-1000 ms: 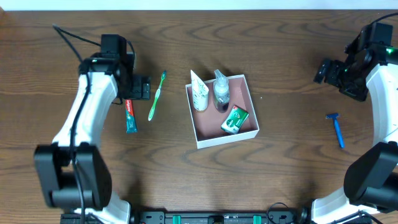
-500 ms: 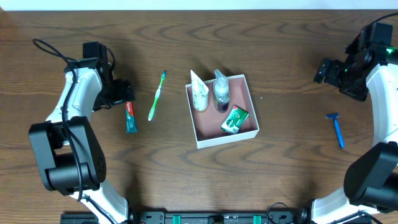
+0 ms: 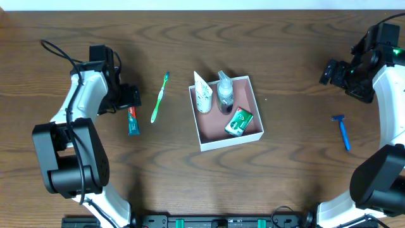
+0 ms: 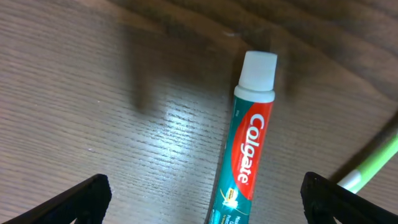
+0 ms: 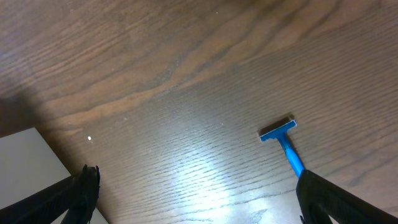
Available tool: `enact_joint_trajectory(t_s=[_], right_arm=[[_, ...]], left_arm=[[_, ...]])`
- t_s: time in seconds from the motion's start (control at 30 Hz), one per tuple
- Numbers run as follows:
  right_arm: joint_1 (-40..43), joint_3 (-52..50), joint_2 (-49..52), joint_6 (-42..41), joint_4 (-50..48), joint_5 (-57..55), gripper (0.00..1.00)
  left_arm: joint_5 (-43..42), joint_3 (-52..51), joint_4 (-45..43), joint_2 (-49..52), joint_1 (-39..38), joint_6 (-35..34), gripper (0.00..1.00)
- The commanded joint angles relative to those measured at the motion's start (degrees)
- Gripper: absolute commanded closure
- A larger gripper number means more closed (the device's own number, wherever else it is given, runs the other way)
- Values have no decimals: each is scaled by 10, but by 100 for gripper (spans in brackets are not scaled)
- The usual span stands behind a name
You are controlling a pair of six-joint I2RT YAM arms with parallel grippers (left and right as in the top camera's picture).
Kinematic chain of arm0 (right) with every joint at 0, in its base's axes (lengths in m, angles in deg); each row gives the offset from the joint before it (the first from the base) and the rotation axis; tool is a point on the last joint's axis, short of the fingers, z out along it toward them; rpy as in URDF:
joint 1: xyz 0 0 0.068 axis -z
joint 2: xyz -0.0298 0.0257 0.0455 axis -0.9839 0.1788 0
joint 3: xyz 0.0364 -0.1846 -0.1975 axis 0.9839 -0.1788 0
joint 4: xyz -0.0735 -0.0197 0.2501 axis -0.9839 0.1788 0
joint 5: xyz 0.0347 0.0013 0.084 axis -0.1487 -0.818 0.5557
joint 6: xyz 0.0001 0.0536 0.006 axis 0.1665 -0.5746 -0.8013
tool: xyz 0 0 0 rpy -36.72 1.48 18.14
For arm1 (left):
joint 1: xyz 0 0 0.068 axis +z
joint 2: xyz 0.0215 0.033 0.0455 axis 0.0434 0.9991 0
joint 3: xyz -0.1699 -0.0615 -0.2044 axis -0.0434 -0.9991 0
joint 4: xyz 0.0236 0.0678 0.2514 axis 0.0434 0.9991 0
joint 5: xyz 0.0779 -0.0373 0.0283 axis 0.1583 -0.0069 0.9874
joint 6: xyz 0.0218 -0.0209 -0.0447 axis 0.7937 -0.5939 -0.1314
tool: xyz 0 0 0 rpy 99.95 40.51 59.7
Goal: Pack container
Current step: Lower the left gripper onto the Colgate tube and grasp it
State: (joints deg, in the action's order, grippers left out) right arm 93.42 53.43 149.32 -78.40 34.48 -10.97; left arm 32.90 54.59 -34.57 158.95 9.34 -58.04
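My left gripper will first go down around the red Colgate body just behind the white cap, then close, to grab the toothpaste tube (image 3: 131,119) between its open fingers.
The container (image 3: 231,142), a square white-walled box with a pinkish inside, stands mid-table. In it are a white tube (image 3: 202,95), a small bottle (image 3: 225,92) and a green soap box (image 3: 238,121). A Colgate toothpaste tube (image 3: 131,119) lies left of it, and a green toothbrush (image 3: 159,97) lies between the two. My left gripper (image 3: 130,96) hovers open over the tube's cap end. In the left wrist view the toothpaste (image 4: 245,155) lies between the spread fingers of that gripper (image 4: 205,194), untouched. My right gripper (image 3: 330,71) is open at the far right, above a blue razor (image 3: 342,130).
In the right wrist view, the razor (image 5: 285,144) lies near the right finger of the open gripper (image 5: 196,193), and a white corner of the container (image 5: 25,162) shows at the lower left. The toothbrush tip (image 4: 373,165) is at the left wrist view's right edge.
My left arm lowered and shifted left, then crept slightly right, so the open gripper now sits over the toothpaste cap. The right arm and all objects stayed put.
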Motion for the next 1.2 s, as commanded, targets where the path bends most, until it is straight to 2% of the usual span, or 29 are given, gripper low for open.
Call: enact_joint_trajectory(t_s=[0.0,1.03,1.1,1.17], right_arm=[[5,-2,3,-6,0,2,1],[5,-2,3,-6,0,2,1],[5,-2,3,-6,0,2,1],[5,-2,3,-6,0,2,1]], left_arm=[[2,-21,-10,8,0,13,2],[-13,-31,-50,76,-2,23,4],[-13,-31,-50,76,-2,23,12],[-13,-31,-50,76,-2,23,26]])
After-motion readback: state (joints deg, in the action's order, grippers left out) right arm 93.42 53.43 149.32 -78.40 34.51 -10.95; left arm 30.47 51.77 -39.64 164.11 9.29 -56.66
